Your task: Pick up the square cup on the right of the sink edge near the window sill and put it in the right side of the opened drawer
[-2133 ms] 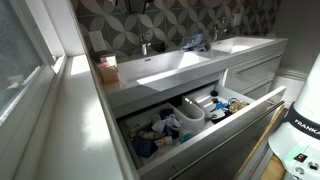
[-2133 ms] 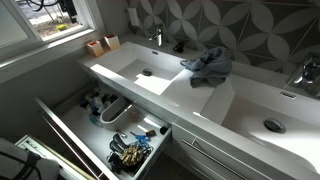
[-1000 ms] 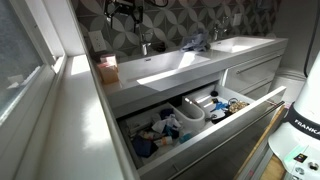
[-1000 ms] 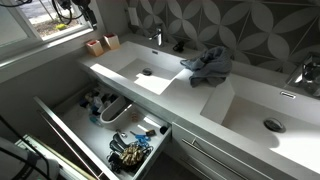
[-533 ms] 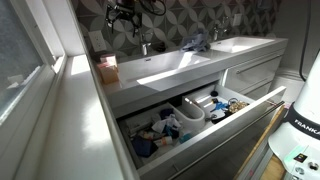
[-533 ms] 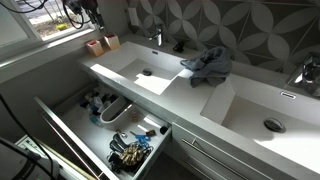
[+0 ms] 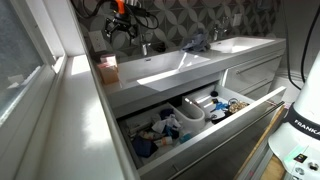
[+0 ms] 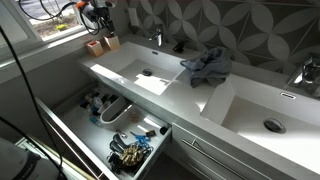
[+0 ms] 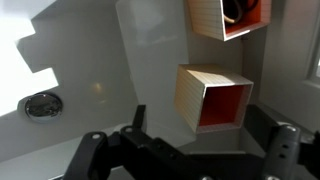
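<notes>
The rim of the nearer cup lines up between my spread fingers, so next I should lower my gripper onto the nearer cup's sink side [image 9: 201,108], with one finger going into the cup's red opening.
Two wooden square cups with red insides stand on the white counter corner by the window sill. In the wrist view the nearer cup [image 9: 213,97] lies just ahead of my gripper [image 9: 198,128], with the other cup [image 9: 228,15] beyond it. They also show in both exterior views [image 7: 107,69] [image 8: 110,42], with a neighbour [image 8: 95,46] beside the latter. My gripper [image 7: 120,30] [image 8: 98,17] hovers above them, open and empty, its dark fingers [image 9: 135,120] either side of the nearer cup. The opened drawer [image 7: 262,100] [image 8: 55,118] sits below the sink, full of toiletries.
A sink basin [image 8: 145,75] with a faucet [image 8: 155,38] lies beside the cups; its drain [image 9: 42,104] shows in the wrist view. A grey cloth [image 8: 207,65] lies between the two basins. A white pipe housing [image 7: 186,112] divides the drawer. The window sill [image 8: 55,32] is close behind.
The gripper has come down from the top of both exterior views toward the two cups. Nothing else has moved.
</notes>
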Motion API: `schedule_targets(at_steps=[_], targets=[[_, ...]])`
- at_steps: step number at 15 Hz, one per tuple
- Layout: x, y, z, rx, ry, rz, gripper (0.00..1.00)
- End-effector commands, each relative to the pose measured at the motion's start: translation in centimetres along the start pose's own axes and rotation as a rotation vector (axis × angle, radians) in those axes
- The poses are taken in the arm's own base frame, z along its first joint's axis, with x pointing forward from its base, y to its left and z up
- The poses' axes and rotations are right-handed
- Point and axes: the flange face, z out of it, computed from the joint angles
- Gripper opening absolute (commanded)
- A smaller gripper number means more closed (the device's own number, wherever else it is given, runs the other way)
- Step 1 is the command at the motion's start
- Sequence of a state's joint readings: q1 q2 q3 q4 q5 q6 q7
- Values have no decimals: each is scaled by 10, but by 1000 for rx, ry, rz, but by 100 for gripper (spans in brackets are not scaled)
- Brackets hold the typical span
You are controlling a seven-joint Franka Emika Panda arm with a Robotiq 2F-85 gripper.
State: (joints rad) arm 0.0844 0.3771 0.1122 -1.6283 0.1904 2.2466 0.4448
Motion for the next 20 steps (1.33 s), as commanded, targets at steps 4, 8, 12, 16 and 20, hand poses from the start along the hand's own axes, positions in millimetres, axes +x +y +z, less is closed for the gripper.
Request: schedule_targets(at_steps=[4,8,12,16,20], targets=[[28,-18,39,20,-16,-8,100],[36,-22,56,11,-28,-4,66],[41,-22,61,7,-34,2,36],[41,-22,62,-3,-61,0,9],[38,-20,61,-17,-98,-5,0]])
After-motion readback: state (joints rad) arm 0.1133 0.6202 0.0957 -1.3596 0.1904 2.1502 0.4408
